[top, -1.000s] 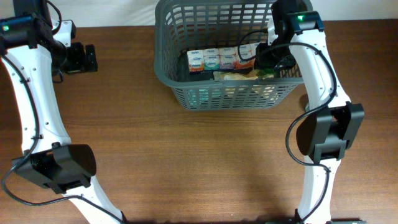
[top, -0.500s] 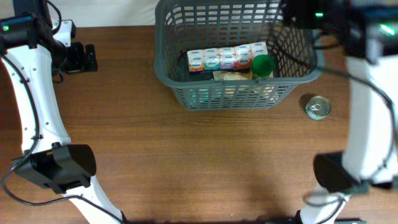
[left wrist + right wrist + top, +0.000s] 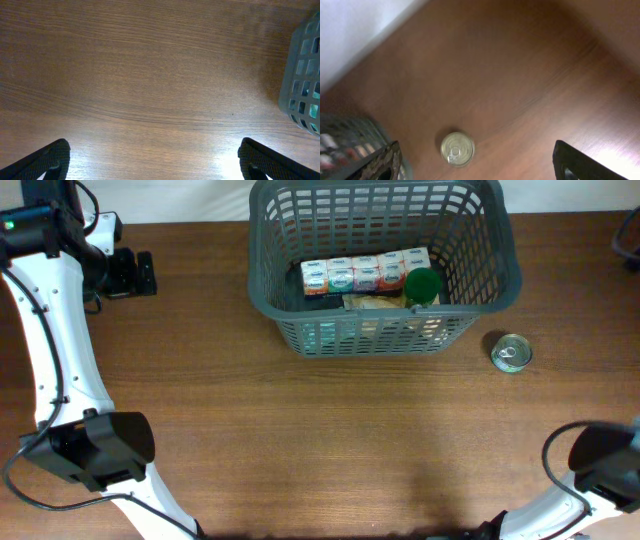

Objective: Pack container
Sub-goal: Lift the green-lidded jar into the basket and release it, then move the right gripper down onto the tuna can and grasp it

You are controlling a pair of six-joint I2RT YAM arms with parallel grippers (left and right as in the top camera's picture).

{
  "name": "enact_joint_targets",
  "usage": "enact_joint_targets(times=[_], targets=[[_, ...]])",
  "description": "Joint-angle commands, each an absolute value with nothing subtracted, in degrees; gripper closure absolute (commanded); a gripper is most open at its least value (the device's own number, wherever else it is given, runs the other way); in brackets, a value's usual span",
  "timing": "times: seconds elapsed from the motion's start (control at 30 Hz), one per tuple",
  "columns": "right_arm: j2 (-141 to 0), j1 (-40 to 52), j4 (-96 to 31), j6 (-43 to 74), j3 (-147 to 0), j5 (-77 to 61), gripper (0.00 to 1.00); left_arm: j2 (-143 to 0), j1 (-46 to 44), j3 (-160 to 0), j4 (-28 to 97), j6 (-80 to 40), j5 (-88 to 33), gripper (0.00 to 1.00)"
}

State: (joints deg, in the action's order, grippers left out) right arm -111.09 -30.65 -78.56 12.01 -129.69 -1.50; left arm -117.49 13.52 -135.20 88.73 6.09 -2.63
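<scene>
Next, my right gripper needs to go down and to the left in the overhead view around the small tin can (image 3: 511,352) (image 3: 457,149), since the can stands below it on that side.
The dark grey slotted basket (image 3: 265,290) stands at the back middle of the table. It holds a row of small cartons (image 3: 365,273), a green-lidded jar (image 3: 423,283) and a flat packet (image 3: 375,302). A small tin can (image 3: 511,352) stands on the table right of the basket. My right gripper (image 3: 480,162) is open and empty, high above the can (image 3: 457,149), with the basket corner (image 3: 350,135) at its left. In the overhead view only a dark bit of it shows at the right edge (image 3: 628,235). My left gripper (image 3: 135,273) is open and empty over bare wood (image 3: 157,160).
The left wrist view shows the basket wall (image 3: 302,75) at the right edge. The right arm's base (image 3: 605,465) is at the lower right, the left arm's base (image 3: 95,448) at the lower left. A pale wall (image 3: 360,30) borders the table's far side.
My right gripper has come out of the basket, leaving the green-lidded jar inside, and swung far right, almost out of the overhead view. The left arm has not moved.
</scene>
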Motion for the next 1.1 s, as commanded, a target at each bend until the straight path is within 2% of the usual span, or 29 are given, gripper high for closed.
enact_joint_targets(times=[0.0, 0.17, 0.33, 0.5, 1.07], targets=[[-113.03, -27.7, -74.91, 12.49, -115.33, -4.73, 0.11, -117.4, 13.63, -134.98, 88.75, 5.19, -3.27, 0.01], [-113.25, -22.26, -64.75, 10.83, -96.95, -3.73, 0.04, -117.4, 13.63, -134.98, 88.75, 5.19, -3.27, 0.01], [-113.69, -19.07, -59.7, 10.35, -89.95, 0.62, 0.02, -117.4, 13.63, -134.98, 88.75, 5.19, -3.27, 0.01], [-113.75, -18.31, -54.76, 6.15, -85.95, -1.98, 0.01, -117.4, 13.63, -134.98, 88.77, 5.19, -3.27, 0.01], [-117.69, -18.28, -45.76, 6.48, -83.5, -4.43, 0.03, -117.4, 13.63, -134.98, 88.77, 5.19, -3.27, 0.01]])
